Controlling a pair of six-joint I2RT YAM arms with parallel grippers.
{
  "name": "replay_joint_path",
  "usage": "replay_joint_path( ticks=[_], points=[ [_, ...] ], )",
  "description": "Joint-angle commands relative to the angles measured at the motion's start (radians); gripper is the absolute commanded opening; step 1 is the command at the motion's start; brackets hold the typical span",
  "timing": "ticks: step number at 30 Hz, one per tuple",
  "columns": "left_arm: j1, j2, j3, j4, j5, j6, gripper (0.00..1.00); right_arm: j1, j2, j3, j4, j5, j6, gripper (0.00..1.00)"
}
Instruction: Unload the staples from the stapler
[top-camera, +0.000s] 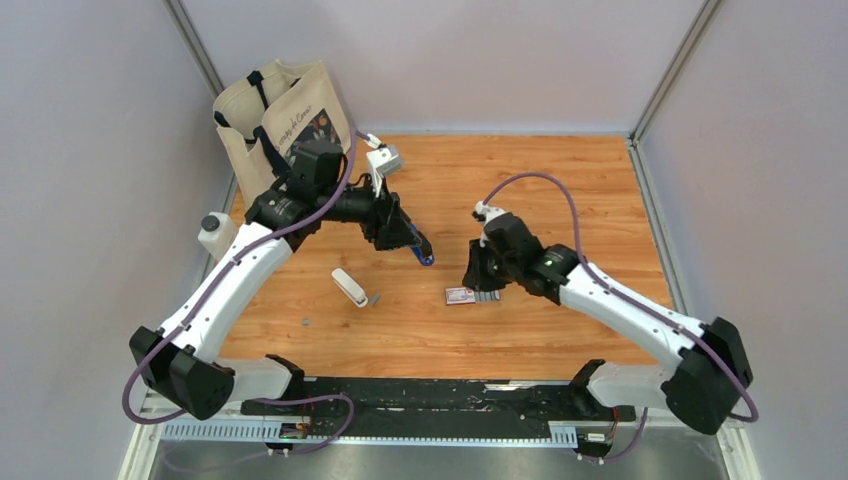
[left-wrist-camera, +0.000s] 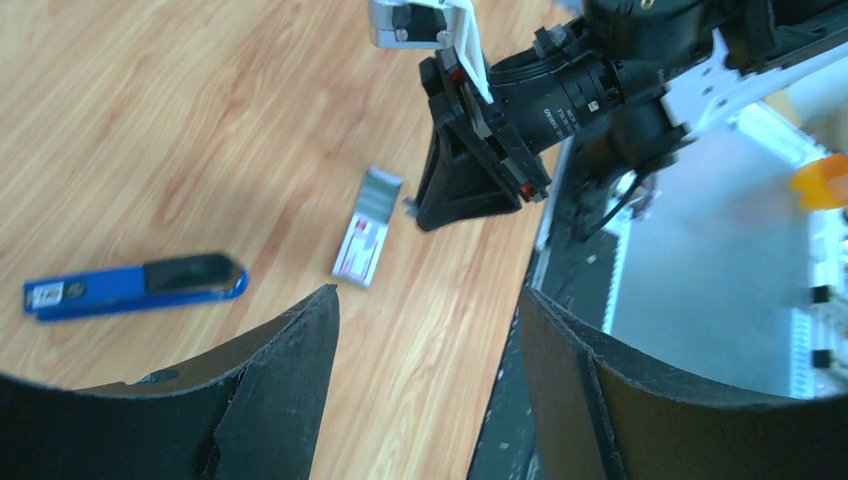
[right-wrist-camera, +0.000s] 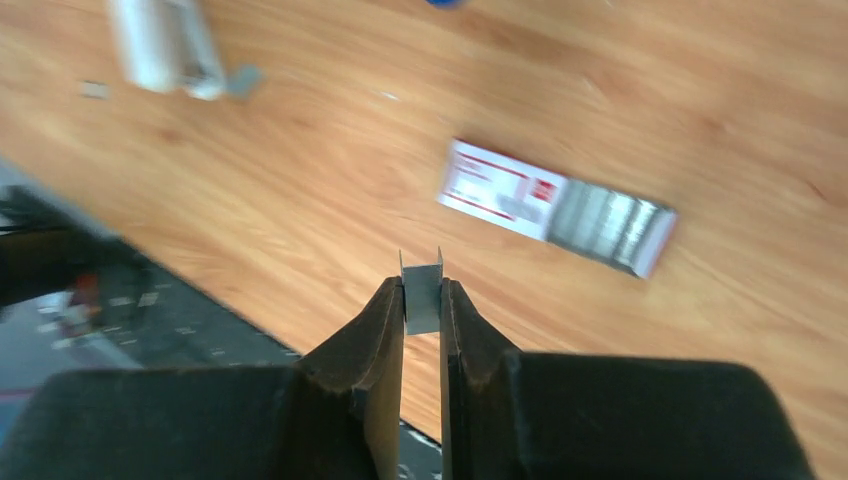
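Observation:
Rows of staples lie uncovered on the open tray (right-wrist-camera: 568, 212) beside the box's printed sleeve, so the robot's right gripper will next come down there and let go of the strip of staples.
The blue stapler (left-wrist-camera: 135, 285) with a dark end lies flat on the wood table, left of my left gripper's fingers. In the top view only its blue tip (top-camera: 428, 259) shows under my left gripper (top-camera: 412, 243). My left gripper (left-wrist-camera: 428, 295) is open and empty above the table. My right gripper (right-wrist-camera: 422, 285) is shut on a short silver strip of staples (right-wrist-camera: 422, 297) and holds it above the table. It also shows in the top view (top-camera: 478, 280). A red-and-white staple box (right-wrist-camera: 505, 190) lies open, with its tray of staples (right-wrist-camera: 610, 222) slid out.
A white bar-shaped object (top-camera: 349, 287) with a small metal piece (top-camera: 375, 299) beside it lies left of centre. A cloth tote bag (top-camera: 285, 115) stands at the back left, with a white bottle (top-camera: 215, 232) by the left edge. A black rail (top-camera: 430, 395) runs along the near edge.

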Motion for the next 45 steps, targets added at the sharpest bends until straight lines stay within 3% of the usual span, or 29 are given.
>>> replay_joint_path(
  ticks=[1, 6, 15, 45],
  points=[
    [0.010, -0.054, -0.029, -0.195, -0.133, 0.233, 0.74, 0.076, 0.103, 0.058, -0.164, 0.310, -0.021, 0.07],
    [0.010, -0.087, -0.074, -0.218, -0.181, 0.283, 0.74, 0.119, 0.206, 0.072, -0.186, 0.424, 0.012, 0.06],
    [0.010, -0.089, -0.113, -0.245, -0.192, 0.296, 0.73, 0.122, 0.350, 0.114, -0.158, 0.473, 0.023, 0.07],
    [0.010, -0.103, -0.118, -0.242, -0.158, 0.288, 0.72, 0.096, 0.473, 0.130, -0.134, 0.413, -0.009, 0.12]
  ],
)
